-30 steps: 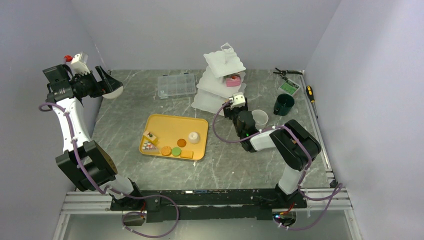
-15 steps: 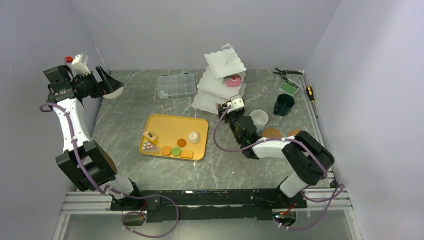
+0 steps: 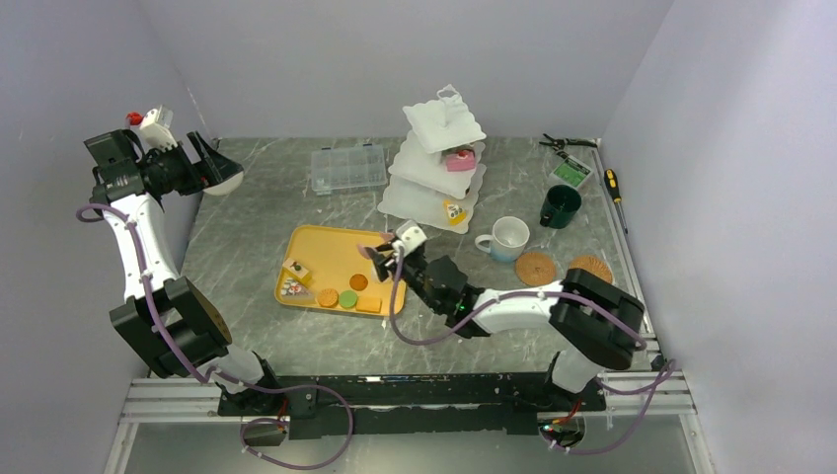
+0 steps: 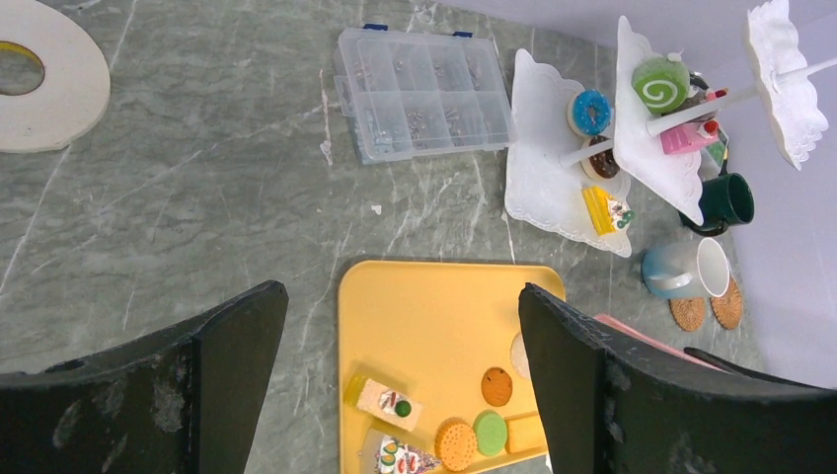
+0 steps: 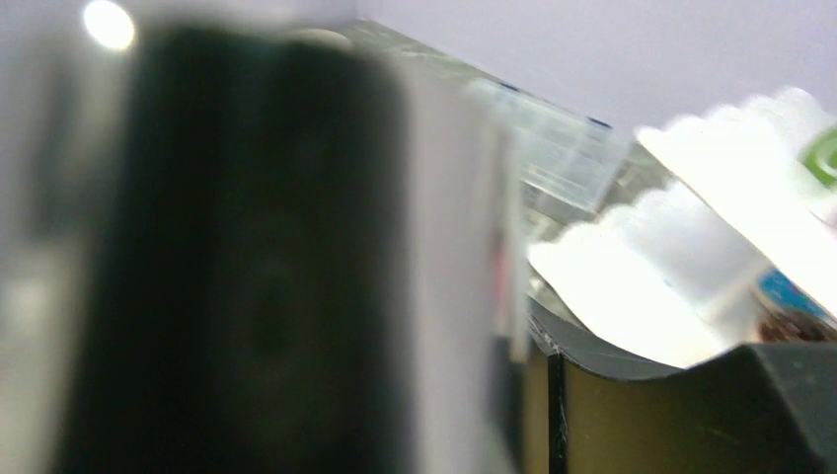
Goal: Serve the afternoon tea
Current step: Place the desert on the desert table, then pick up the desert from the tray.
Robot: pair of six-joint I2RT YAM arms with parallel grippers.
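Note:
The yellow-ended cake [image 3: 297, 271] is below my right gripper and to its left in the top view. My right gripper will next move down across the tray and bring the tongs onto the cake.
The white three-tier stand [image 3: 426, 202] stands at the back with a pink cake [image 3: 459, 158] and a yellow cake slice [image 3: 454, 210] on it. The left wrist view shows its donuts [image 4: 592, 112] and a green swirl cake [image 4: 659, 84]. Several pastries [image 4: 488, 432] lie on the yellow tray [image 3: 336, 247]. My right gripper [image 3: 380, 253] hovers over the tray's right edge, part open and holding empty [image 4: 632, 334] pink tongs; it hides a white round pastry. My left gripper [image 3: 212, 163] is open and empty, raised at the far left. The white mug [image 3: 510, 237], green mug [image 3: 560, 205] and two cork coasters [image 3: 536, 268] are on the right.
A clear compartment box [image 3: 347, 168] lies behind the tray. A tape roll [image 4: 39, 89] lies at the far left. Pliers [image 3: 565, 143] and a screwdriver [image 3: 614, 184] lie at the back right corner. The right wrist view is blurred, with the stand's edge [image 5: 632, 286] in it.
My right arm has swung from the stand's bottom tier leftwards to the tray, leaving the yellow cake slice on that tier. The white mug and coasters are uncovered. The left arm is still.

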